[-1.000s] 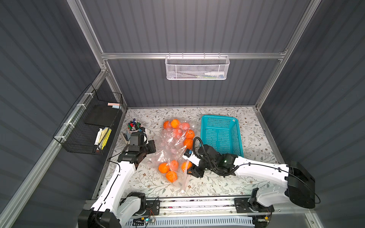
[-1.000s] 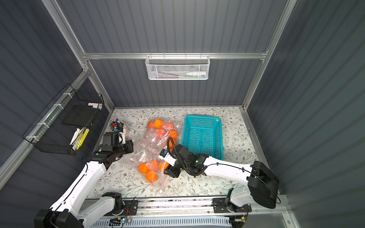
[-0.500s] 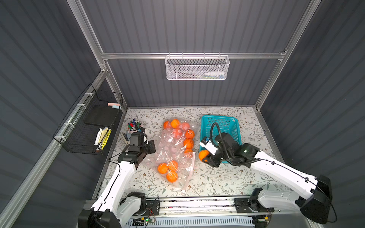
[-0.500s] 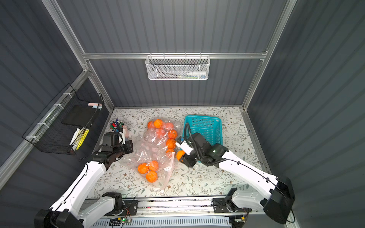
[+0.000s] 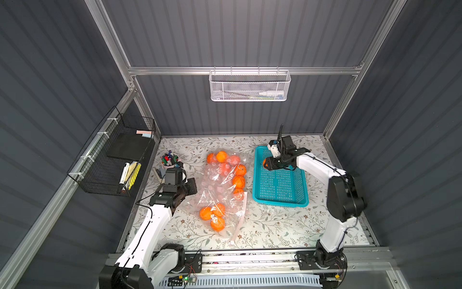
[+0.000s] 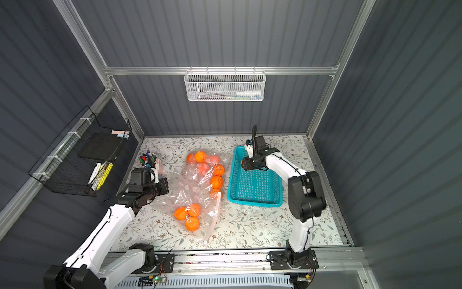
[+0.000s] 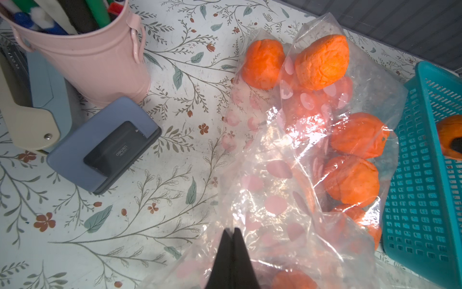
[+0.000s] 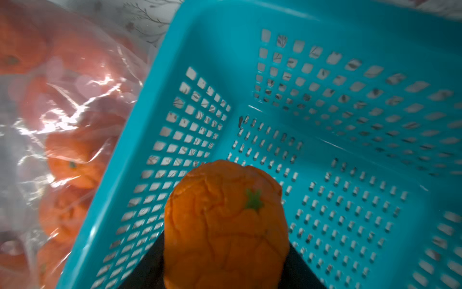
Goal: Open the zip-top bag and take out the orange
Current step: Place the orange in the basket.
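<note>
The bottom of the basket is empty there, so my right gripper will next lower outward into the teal basket's far corner (image 5: 261, 156) beside the bag (image 5: 220, 190) and let go of the orange.
The clear zip-top bag (image 5: 220, 190) (image 6: 197, 190) with pink dots lies in the middle of the table and holds several oranges (image 7: 350, 180). My left gripper (image 7: 233, 230) is shut on a fold of the bag's film at its left edge, seen in a top view at the same spot (image 5: 191, 186). My right gripper (image 8: 225, 250) is shut on one orange (image 8: 225, 225) (image 5: 264, 162). It holds the fruit over the far left corner of the teal basket (image 5: 280, 203) (image 8: 130, 150).
A pink pen cup (image 7: 87, 57) (image 5: 170, 160) and a blue-grey hole punch (image 7: 105, 145) stand left of the bag. A black wire rack (image 5: 112, 155) hangs on the left wall, and a white mesh tray (image 5: 250, 85) on the back wall.
My right gripper has carried the orange from the bag's front end up and back to above the basket's far left corner. The left gripper has kept its hold on the bag.
</note>
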Robot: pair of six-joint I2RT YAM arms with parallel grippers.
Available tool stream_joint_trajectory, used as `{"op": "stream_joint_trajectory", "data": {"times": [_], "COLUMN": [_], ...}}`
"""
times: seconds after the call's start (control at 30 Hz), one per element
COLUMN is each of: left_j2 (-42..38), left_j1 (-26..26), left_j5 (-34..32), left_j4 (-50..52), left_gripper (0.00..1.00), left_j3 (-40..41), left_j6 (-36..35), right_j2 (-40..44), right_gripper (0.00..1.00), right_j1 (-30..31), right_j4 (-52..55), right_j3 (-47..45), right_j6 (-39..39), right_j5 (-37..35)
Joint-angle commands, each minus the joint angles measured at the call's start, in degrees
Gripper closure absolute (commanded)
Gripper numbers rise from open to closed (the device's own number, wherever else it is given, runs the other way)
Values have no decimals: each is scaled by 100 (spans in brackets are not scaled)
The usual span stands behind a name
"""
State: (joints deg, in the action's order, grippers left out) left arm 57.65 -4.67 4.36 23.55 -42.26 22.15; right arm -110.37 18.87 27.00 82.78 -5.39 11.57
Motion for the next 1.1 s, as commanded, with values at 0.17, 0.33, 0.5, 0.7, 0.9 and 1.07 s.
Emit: {"op": "stream_joint_trajectory", "data": {"times": [0.17, 0.33, 0.5, 0.7, 0.9, 1.07], "left_j2": [-47, -21, -11, 2, -8, 1], "left_j1": [8, 8, 8, 10, 10, 10], "left_j5": [-32, 2, 3, 4, 20, 21], "left_j4": [-48, -52, -61, -50, -71, -79], "left_gripper": [100, 100, 100, 100, 100, 100], "left_j3": [73, 70, 87, 69, 80, 85], "left_j6": [56, 41, 36, 35, 37, 45], "right_j2": [-1276, -1592, -1316, -147, 2272, 4398], "right_gripper": [58, 48, 22, 4, 27, 66], "right_j1": [24, 24, 29, -25, 49, 869], "right_j4": [173, 46, 18, -139, -574, -1192], "right_j3": [1190, 1351, 1201, 639, -1279, -3450], "right_j6": [-306, -285, -246, 73, -65, -470], "right_j5": [-258, -320, -257, -725, 463, 1485]}}
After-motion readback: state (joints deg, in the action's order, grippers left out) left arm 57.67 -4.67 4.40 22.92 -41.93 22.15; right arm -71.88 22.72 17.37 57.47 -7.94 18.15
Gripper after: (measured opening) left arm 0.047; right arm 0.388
